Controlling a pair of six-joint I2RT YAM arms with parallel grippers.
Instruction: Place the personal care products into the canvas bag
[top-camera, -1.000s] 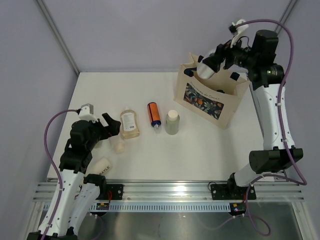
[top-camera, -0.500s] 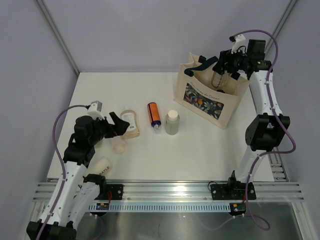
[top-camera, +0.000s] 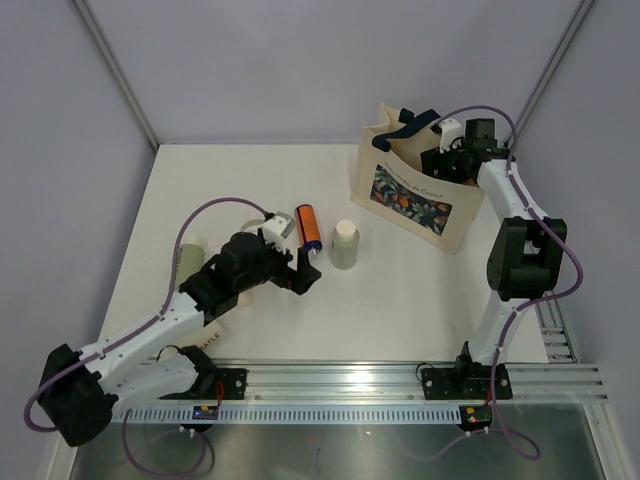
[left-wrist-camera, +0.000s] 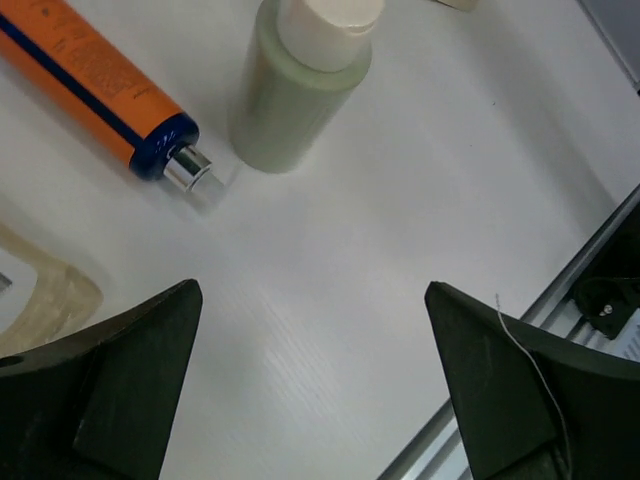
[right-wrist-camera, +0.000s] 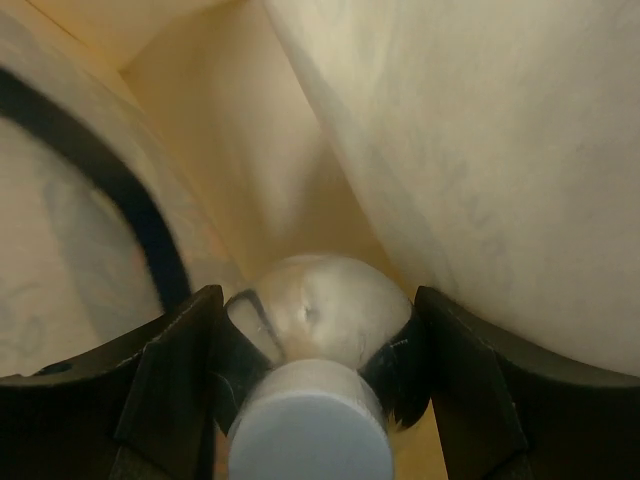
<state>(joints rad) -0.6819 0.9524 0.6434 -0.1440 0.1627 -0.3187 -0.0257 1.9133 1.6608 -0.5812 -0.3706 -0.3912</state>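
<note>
The grey-green bottle (top-camera: 344, 246) stands upright beyond my left gripper's open fingers. They go outward and to the right in the top view next, to come around it.
The canvas bag (top-camera: 410, 195) stands at the back right. My right gripper (top-camera: 440, 165) is down inside it, shut on a silver white-capped bottle (right-wrist-camera: 320, 310), cap towards the camera, with the cream bag wall (right-wrist-camera: 480, 150) close around. My left gripper (top-camera: 305, 272) is open and empty well above the table, near the capped end of the orange tube (top-camera: 308, 228) and the grey-green bottle (top-camera: 344, 244). Both show in the left wrist view, tube (left-wrist-camera: 90, 80) and bottle (left-wrist-camera: 300, 90), beyond the open gripper (left-wrist-camera: 315, 380). A corner of the yellowish bottle (left-wrist-camera: 40, 300) shows at the left.
A cream tube (top-camera: 187, 257) lies at the left of the table, and another (top-camera: 207, 338) is partly hidden under the left arm. A navy handle (right-wrist-camera: 120, 210) hangs inside the bag beside the right gripper. The metal rail (top-camera: 340, 385) runs along the near edge.
My left arm has swung right, from beside the yellowish bottle to near the orange tube. My right gripper has lowered the silver bottle from above the bag down into it.
</note>
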